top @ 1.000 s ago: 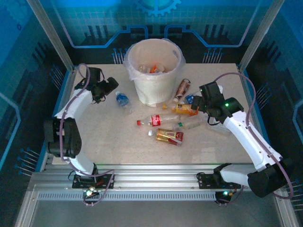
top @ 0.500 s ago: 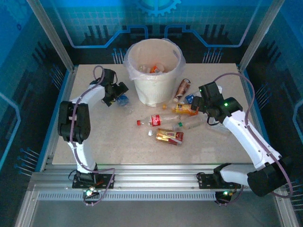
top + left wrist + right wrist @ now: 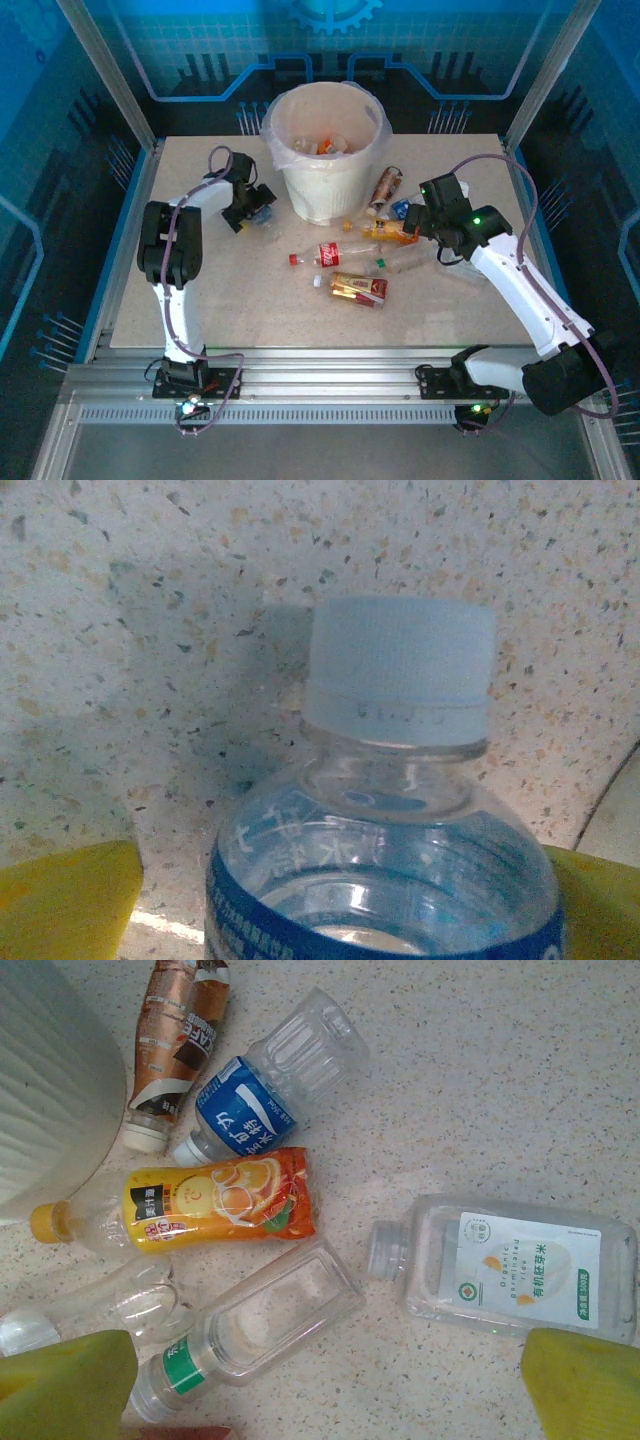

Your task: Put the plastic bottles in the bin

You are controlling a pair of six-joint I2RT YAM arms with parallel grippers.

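Note:
The bottle is already between the yellow fingers. I will next keep my left gripper low where it is and close the fingers onto the bottle's blue-labelled body [image 3: 262, 216] [image 3: 385, 920].
The bin [image 3: 325, 150], a white lined bucket, stands at the back centre with several bottles inside. My left gripper [image 3: 257, 207] is down at a blue-labelled bottle [image 3: 266, 213] left of the bin. In the left wrist view this bottle [image 3: 385, 810], with a pale blue cap, lies between the open yellow fingers [image 3: 65, 900] of that gripper [image 3: 340, 880]. My right gripper [image 3: 420, 222] hangs open above the pile right of the bin. In the right wrist view that gripper [image 3: 325, 1380] is over a clear green-banded bottle [image 3: 250, 1330], with orange [image 3: 220, 1200], blue [image 3: 245, 1120] and brown [image 3: 175, 1030] bottles beyond.
A flat clear bottle with a white label [image 3: 510, 1270] lies to the right. A red cola bottle [image 3: 335, 254] and a red-and-yellow one [image 3: 358, 289] lie mid-table. The bin wall [image 3: 50, 1080] stands close on the left of the pile. Frame posts rise at the table's back corners.
My left arm has swung right from the table's left edge and brought its open gripper down around the blue-labelled bottle. The right arm has not moved.

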